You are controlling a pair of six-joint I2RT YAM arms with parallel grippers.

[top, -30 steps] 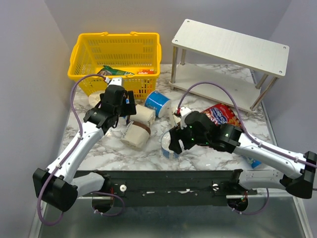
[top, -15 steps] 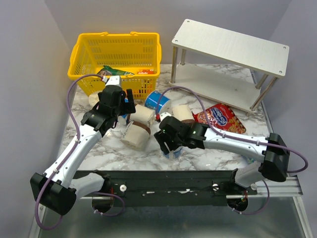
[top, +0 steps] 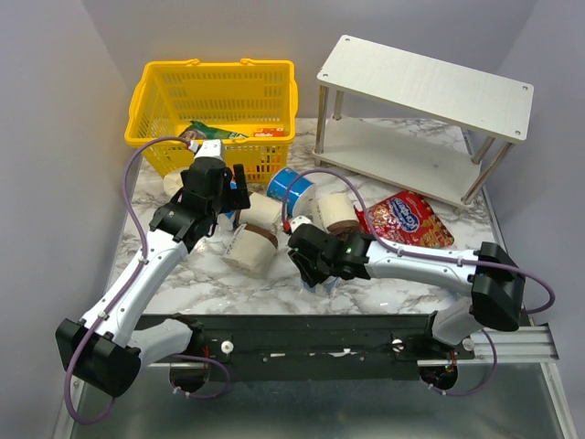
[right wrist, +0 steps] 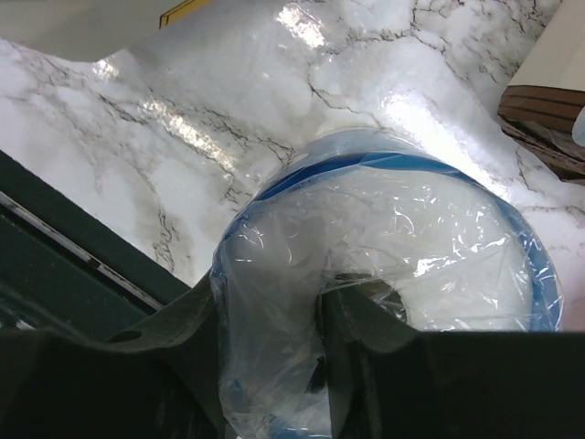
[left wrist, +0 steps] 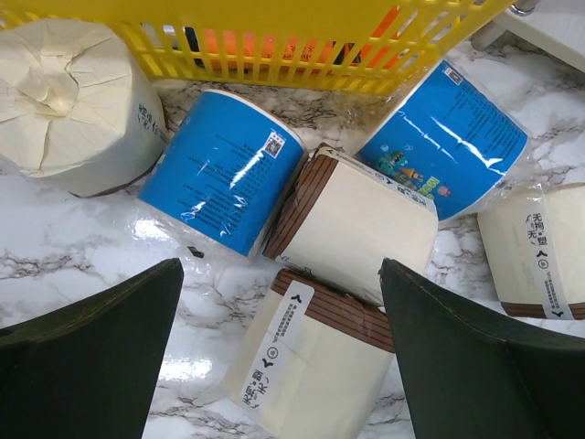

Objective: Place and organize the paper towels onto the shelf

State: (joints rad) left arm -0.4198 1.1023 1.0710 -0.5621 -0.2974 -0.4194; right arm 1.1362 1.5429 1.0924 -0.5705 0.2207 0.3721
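My right gripper lifts outward past the snack bag next. It releases the blue-wrapped roll on the upper shelf's bare half, the one farthest from the basket.
My right gripper (right wrist: 274, 311) is shut on a blue-wrapped paper towel roll (right wrist: 393, 229): one finger is in its core hole, the other outside its wall. From above, this roll (top: 326, 283) sits under the right gripper (top: 315, 271) on the marble. My left gripper (left wrist: 283, 366) is open, hovering over a cream roll with a brown band (left wrist: 320, 384). Beyond it lie another cream roll (left wrist: 356, 224) and two blue-wrapped rolls (left wrist: 219, 169) (left wrist: 452, 137). The white two-tier shelf (top: 425, 87) stands at the back right, with nothing showing on it.
A yellow basket (top: 215, 101) with packets in it stands at the back left. A cream roll (left wrist: 69, 105) rests against its front. A red snack bag (top: 402, 219) lies in front of the shelf, next to a cream roll (top: 336, 210).
The right arm swung left and forward, and its jaws closed on the blue-wrapped roll's wall. The left arm has barely moved and stayed open.
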